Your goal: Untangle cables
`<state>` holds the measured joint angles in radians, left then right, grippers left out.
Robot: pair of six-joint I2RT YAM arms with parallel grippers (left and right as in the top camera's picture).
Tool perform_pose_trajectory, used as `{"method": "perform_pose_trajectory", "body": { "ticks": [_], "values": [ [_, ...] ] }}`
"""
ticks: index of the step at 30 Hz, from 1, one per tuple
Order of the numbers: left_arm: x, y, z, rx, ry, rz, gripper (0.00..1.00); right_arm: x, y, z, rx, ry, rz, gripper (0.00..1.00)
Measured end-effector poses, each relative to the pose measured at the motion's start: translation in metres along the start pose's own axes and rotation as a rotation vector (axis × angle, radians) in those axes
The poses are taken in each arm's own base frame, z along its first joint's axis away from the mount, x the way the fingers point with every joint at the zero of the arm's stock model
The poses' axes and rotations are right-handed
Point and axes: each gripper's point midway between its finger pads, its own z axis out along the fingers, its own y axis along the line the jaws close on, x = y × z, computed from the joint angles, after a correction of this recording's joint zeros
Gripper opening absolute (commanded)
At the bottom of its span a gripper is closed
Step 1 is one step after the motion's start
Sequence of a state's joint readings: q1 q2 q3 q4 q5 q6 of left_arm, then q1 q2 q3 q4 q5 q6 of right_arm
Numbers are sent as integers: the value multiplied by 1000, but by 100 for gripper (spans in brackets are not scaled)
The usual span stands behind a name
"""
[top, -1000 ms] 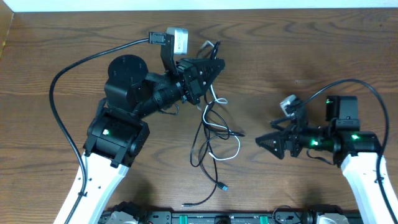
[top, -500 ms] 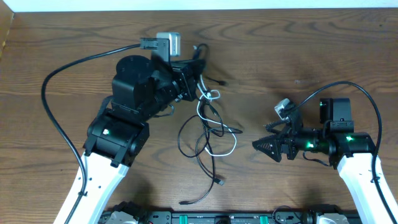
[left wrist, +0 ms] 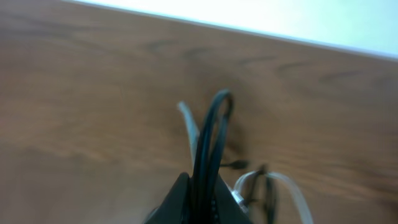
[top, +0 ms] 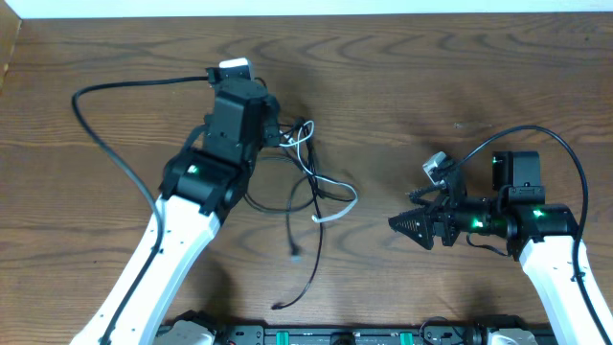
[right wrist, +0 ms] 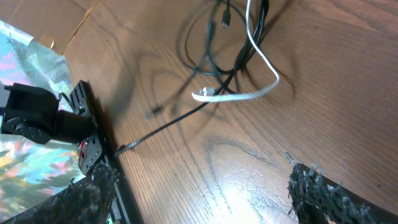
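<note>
My left gripper holds the black cable loop above the tabletop and will next lower over the tangle's far end (top: 291, 134) to release it.
The cables (top: 308, 187) lie in a loose tangle of thin black cords and one white cord (top: 337, 207) at the middle of the table. My left gripper (top: 283, 135) is shut on a loop of the black cables (left wrist: 210, 140) at the tangle's upper left. That loop sticks up between its fingers (left wrist: 180, 198), with the white cord (left wrist: 287, 186) blurred beside it. One black strand trails to a plug (top: 278, 307) near the front edge. My right gripper (top: 397, 223) stands open to the right of the tangle, apart from it. Its fingers (right wrist: 323, 199) frame bare wood, with the white cord (right wrist: 252, 93) ahead.
A thick black arm cable (top: 96, 120) loops over the table's left side and another (top: 565, 144) arcs at the right. A black rail (top: 335, 335) runs along the front edge. Cardboard and foil (right wrist: 31, 43) lie beyond the table in the right wrist view.
My left gripper has swung left and well down, dragging the cables leftward and bunching the tangle. The right gripper shifted slightly left at first, then stayed put.
</note>
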<state>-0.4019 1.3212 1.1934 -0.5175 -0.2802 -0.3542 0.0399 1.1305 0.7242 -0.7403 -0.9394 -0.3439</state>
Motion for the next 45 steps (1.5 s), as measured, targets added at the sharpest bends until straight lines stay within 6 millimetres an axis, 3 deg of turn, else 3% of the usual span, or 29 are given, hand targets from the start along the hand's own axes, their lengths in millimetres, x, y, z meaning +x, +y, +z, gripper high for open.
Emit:
{"method": "perform_pose_trajectory", "body": {
  "ticks": [5,11,13,15,16,20,22,35,45],
  "values": [
    [20,24,20,-162,63,60,8,1,0,0,-1,3,5,87],
    [39,38,35,-259,133,117,8,1,0,0,-1,4,6,86],
    [44,40,41,-277,153,133,25,1,0,0,-1,4,6,86],
    [50,41,46,-290,171,147,62,1,0,0,-1,4,6,86],
    [51,41,48,-293,178,149,69,1,0,0,-1,4,7,86],
    [59,42,53,-302,205,159,77,1,0,0,-1,4,9,86],
    [61,42,53,-299,217,161,86,1,0,0,-1,4,10,86],
    [100,34,42,-225,395,198,87,1,0,0,-1,4,10,86],
    [129,1,23,-158,464,279,88,1,0,0,-1,2,7,86]
  ]
}}
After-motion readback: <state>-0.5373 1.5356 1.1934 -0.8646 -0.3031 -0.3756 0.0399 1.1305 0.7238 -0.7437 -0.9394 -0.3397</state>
